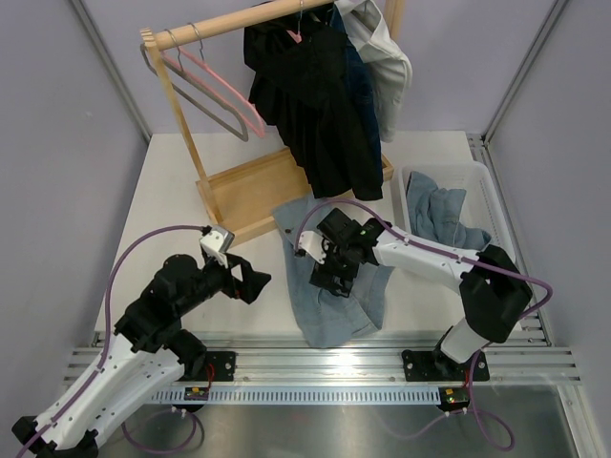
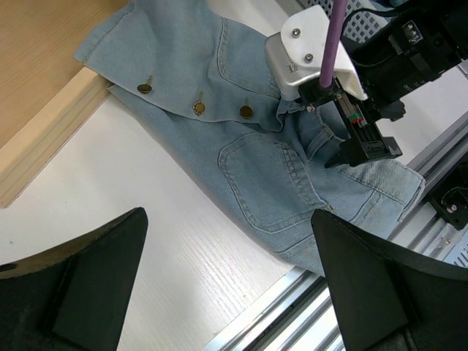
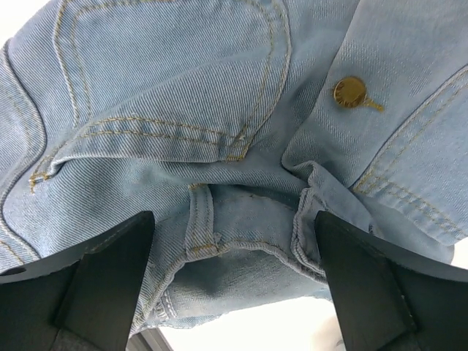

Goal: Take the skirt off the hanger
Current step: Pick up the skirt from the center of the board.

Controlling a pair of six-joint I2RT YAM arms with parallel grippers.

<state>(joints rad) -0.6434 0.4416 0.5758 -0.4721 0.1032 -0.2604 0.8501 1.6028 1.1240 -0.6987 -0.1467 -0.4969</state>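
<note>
The right gripper's open fingers are on both sides of the bunched waistband fold (image 3: 252,223) just below it, so the right gripper should go down a little and close on that fold.
The light blue denim skirt (image 1: 336,307) lies crumpled on the white table, off any hanger; it also shows in the left wrist view (image 2: 256,161) and fills the right wrist view (image 3: 219,110). My right gripper (image 1: 329,277) is open just over it, its fingers (image 3: 102,285) on either side of a bunched waistband fold. It shows in the left wrist view too (image 2: 355,142). My left gripper (image 1: 250,281) is open and empty, over bare table left of the skirt (image 2: 230,292). An empty pink hanger (image 1: 226,88) and a grey hanger (image 1: 205,110) hang on the wooden rack.
The wooden rack (image 1: 239,19) with its base board (image 1: 253,181) stands at the back, with black and light garments (image 1: 320,105) hanging on it. A white basket (image 1: 485,186) holding blue cloth sits at the right. A metal rail (image 1: 334,363) runs along the near edge.
</note>
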